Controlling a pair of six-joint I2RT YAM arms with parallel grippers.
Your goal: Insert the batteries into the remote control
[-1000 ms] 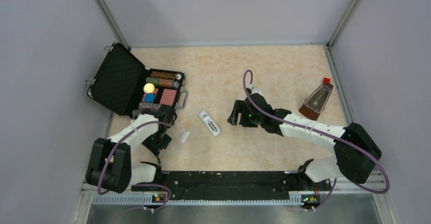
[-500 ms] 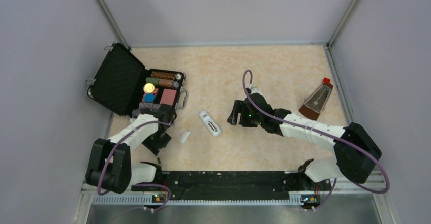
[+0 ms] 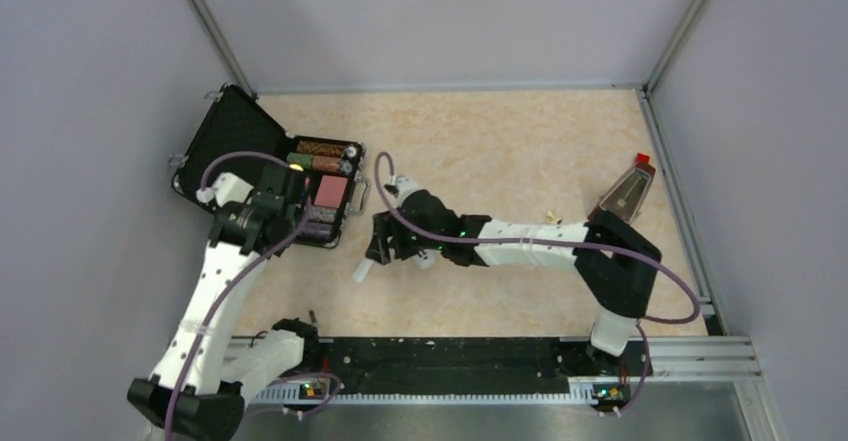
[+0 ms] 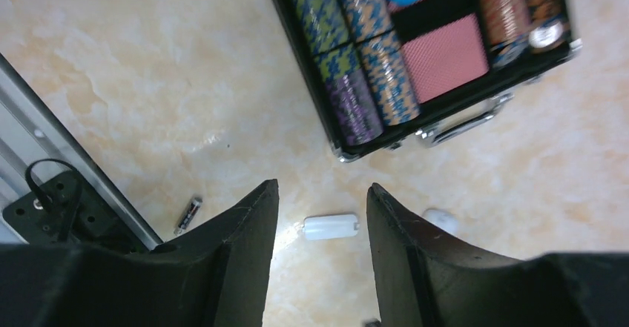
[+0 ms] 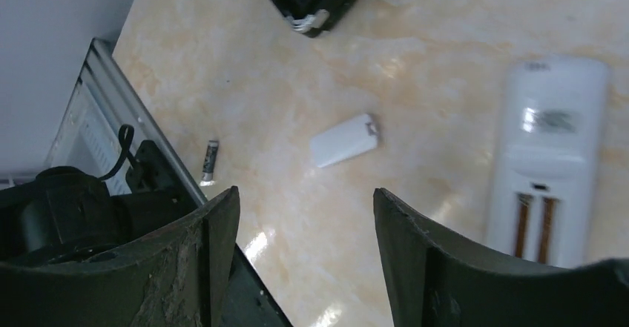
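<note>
My right gripper next moves back down past the remote's cover onto the dark battery below, left in the top view, as both remote slots are empty.
The remote control (image 5: 552, 156) lies face down, its open compartment showing two narrow slots. In the top view it (image 3: 428, 259) is mostly hidden under my right arm. One dark battery (image 5: 211, 160) lies by the front rail and also shows in the left wrist view (image 4: 188, 213) and the top view (image 3: 311, 315). The green battery is out of view. My right gripper (image 5: 305, 191) is open and empty, above the table between the remote and the loose white cover (image 5: 345, 140). My left gripper (image 4: 322, 186) is open and empty, high above the cover (image 4: 330, 227).
An open black case (image 3: 235, 156) with coloured chip rolls (image 4: 356, 53) stands at the left, its corner near the cover. A brown metronome (image 3: 622, 201) stands at the right. The black front rail (image 3: 440, 356) runs along the near edge.
My left arm has risen from the table near its base to a spot above the case's front edge. My right arm has swung left over the remote, towards the cover.
</note>
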